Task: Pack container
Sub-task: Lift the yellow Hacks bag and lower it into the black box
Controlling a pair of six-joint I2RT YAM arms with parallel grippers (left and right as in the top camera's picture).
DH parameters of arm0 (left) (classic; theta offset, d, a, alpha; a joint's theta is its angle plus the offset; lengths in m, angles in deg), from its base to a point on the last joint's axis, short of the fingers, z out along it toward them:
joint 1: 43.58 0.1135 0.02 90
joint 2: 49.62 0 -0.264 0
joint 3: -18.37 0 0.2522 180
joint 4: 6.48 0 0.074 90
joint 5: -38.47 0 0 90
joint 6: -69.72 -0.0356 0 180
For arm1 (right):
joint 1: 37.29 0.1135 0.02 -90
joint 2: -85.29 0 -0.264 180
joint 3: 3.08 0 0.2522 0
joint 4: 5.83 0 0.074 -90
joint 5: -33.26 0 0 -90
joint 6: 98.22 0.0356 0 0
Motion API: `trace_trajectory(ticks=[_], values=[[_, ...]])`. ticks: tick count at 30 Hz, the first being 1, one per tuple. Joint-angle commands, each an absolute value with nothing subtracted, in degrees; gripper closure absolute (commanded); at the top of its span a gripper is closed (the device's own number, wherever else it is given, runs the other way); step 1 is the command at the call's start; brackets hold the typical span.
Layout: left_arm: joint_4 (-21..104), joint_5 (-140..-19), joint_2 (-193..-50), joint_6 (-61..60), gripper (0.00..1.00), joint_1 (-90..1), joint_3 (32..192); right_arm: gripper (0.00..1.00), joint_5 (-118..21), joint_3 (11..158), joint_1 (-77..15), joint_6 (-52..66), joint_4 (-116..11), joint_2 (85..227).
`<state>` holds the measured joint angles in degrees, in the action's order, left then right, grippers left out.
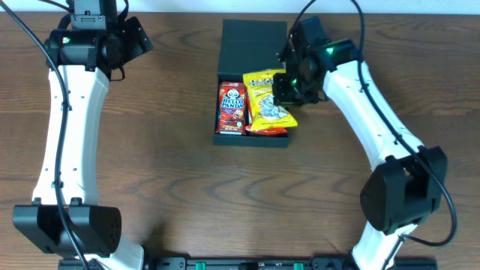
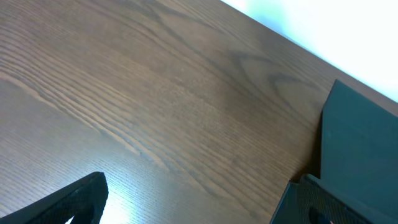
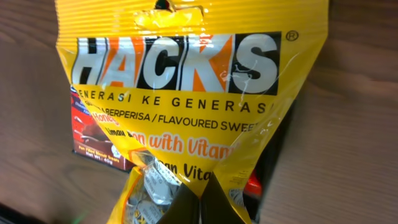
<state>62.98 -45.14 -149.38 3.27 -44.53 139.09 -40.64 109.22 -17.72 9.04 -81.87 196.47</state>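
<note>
My right gripper lowers the yellow bag into the container next, shifting toward the Hello Panda packet, since the yellow bag's lower end juts past the container's rim.
The dark teal container lies open mid-table with its flap lid folded back toward the far edge. A red Hello Panda packet lies in its left half. My right gripper is shut on a yellow Hacks sweets bag over the container's right half. In the right wrist view the closed fingertips pinch the bag, and the red packet shows behind it. My left gripper stands open and empty at the far left, away from the container; its view shows the lid.
Brown wooden table all around. The table's far edge meets a white surface. The right arm stretches from the front right toward the container.
</note>
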Motion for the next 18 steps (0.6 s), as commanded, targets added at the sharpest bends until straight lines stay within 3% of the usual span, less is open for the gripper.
trace_trajectory(ticks=[1, 18], values=[[63.18, -45.71, -149.60, 3.07, 0.03, -44.29, 139.59, 0.98, -39.79, 105.92, -16.45, 11.70, -80.04, 196.23], [64.25, -47.11, -149.60, 3.07, 0.02, -44.29, 139.59, 0.98, -45.86, 93.84, -16.21, 20.34, -68.47, 196.23]])
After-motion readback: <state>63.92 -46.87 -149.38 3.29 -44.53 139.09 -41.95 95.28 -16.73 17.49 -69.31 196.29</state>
